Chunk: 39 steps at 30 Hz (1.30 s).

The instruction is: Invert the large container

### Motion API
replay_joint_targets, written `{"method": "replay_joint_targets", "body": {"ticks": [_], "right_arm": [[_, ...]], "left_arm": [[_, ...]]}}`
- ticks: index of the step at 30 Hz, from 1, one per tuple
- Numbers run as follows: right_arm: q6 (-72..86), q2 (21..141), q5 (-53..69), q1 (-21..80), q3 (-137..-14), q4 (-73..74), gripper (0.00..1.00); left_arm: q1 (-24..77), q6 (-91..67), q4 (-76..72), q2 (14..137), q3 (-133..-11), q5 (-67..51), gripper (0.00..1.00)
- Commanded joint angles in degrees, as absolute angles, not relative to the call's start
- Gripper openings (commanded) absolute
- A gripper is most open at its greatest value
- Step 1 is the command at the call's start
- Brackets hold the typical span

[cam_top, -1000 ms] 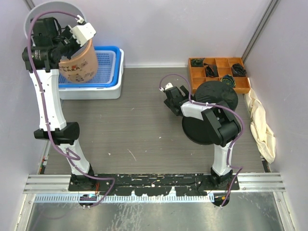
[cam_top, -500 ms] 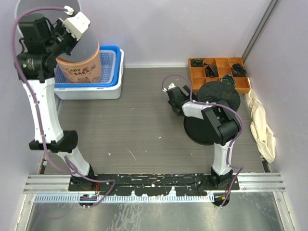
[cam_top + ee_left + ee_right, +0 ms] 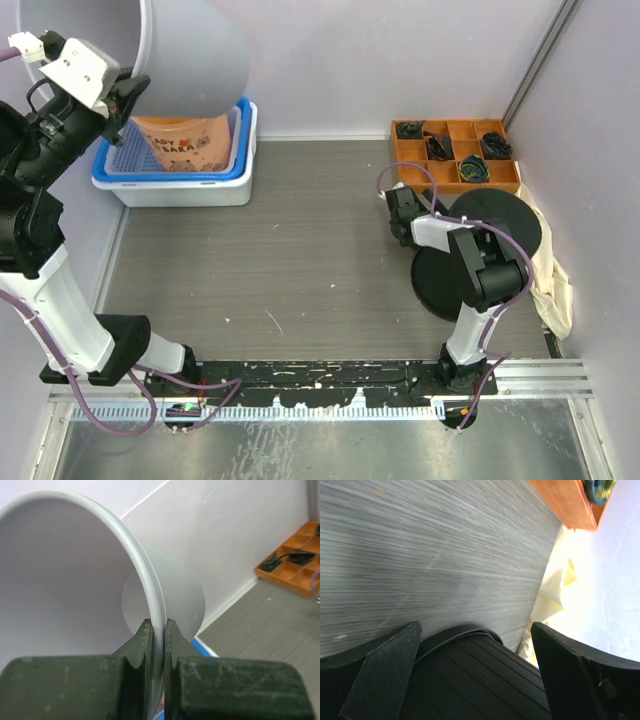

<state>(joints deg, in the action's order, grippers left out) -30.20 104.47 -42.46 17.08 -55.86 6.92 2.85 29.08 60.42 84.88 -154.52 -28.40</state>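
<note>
The tub hangs sideways. My left gripper next needs to come down and to the right in the top view, turn the tub's rim onto the bare tabletop, then release it.
The large container (image 3: 190,50) is a pale grey tub, lifted high at the back left and tilted on its side, close to the top camera. My left gripper (image 3: 125,95) is shut on its rim. In the left wrist view the two fingers (image 3: 145,645) pinch the thin white rim (image 3: 145,575), with the tub's inside (image 3: 60,580) to the left. My right gripper (image 3: 400,205) stands open at the right, over the edge of a black ribbed round thing (image 3: 485,680), its fingers (image 3: 385,665) wide apart on either side of it.
An orange printed bucket (image 3: 190,140) stands upright in a blue basket (image 3: 235,165) nested in a white tub (image 3: 190,190) at the back left. An orange compartment tray (image 3: 455,150) is at the back right. Black discs (image 3: 497,215) and a cream cloth (image 3: 550,270) lie along the right wall.
My left arm has swung up and to the left, lifting the grey container clear above the basket; the orange bucket now stands in the basket. My right gripper has shifted right.
</note>
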Motion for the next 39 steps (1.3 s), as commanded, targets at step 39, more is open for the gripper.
{"method": "replay_joint_targets", "body": {"ticks": [39], "right_arm": [[-22.26, 94.68, 14.68, -15.82, -74.7, 45.2, 1.0]], "left_arm": [[6.74, -122.57, -63.78, 83.2, -51.03, -44.23, 0.0]]}}
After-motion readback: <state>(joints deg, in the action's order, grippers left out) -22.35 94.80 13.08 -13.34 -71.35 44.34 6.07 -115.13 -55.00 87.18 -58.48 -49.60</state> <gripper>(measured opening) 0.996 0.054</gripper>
